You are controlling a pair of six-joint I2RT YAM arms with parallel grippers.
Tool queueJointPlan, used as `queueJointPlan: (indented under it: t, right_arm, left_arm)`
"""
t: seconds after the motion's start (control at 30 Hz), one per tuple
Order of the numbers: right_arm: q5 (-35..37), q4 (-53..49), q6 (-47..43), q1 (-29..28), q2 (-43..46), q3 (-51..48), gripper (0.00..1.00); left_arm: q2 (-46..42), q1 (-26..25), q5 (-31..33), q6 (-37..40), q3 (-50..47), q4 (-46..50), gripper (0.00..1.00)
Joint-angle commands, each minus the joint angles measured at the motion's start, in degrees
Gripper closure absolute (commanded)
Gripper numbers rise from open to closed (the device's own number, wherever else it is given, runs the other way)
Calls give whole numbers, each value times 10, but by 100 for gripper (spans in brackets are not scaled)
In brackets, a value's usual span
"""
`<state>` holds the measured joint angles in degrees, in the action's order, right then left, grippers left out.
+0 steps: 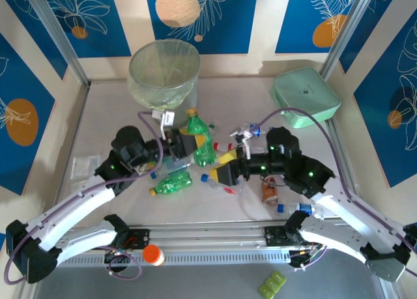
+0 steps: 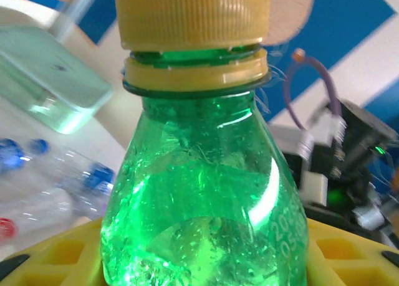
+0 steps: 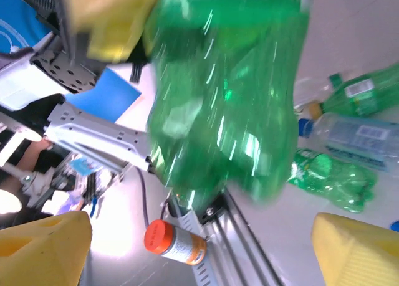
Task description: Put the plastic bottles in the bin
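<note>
My left gripper is going to carry the green bottle outward over the rim of the bin (image 1: 163, 71) next. Then it should tilt the bottle down and release it inside.
My left gripper (image 1: 199, 146) is shut on a green plastic bottle (image 1: 200, 137) with a yellow cap, holding it off the table between yellow fingers (image 2: 50, 248). In the left wrist view that bottle (image 2: 206, 192) stands upright and very close. My right gripper (image 1: 220, 167) is just beside the bottle's lower end and stands open; its yellow fingertips (image 3: 43, 252) are wide apart with the blurred bottle (image 3: 230, 93) ahead of them. The bin (image 1: 163, 71) stands at the back, left of centre. Another green bottle (image 1: 172, 182) lies on the table below the left gripper.
Several clear bottles lie around the right arm, among them one with a brown label (image 1: 270, 192). A mint-green case (image 1: 305, 97) sits at the back right. An orange-capped bottle (image 1: 152, 255) stands upright on the front rail. Flat packets (image 1: 85, 165) lie at the left.
</note>
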<state>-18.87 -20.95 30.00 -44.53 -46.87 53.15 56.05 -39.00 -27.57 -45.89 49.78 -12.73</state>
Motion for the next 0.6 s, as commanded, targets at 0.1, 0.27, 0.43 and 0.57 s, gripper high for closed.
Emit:
queueJointPlan:
  t: [0.1,0.27,0.43,0.57]
  right_arm:
    - [8,-76,-28,63,76,-10,9]
    - [3,-104,-36,99,104,-14,10]
    - [18,-139,-57,108,113,-7,10]
    - [33,-163,-77,110,116,2,10]
  left_arm:
    - [81,69,114,59,171,211,58]
    - [175,125,214,20,319,316,49]
    - [306,167,310,-40,521,476,48]
    - [434,194,344,-65,708,599,52]
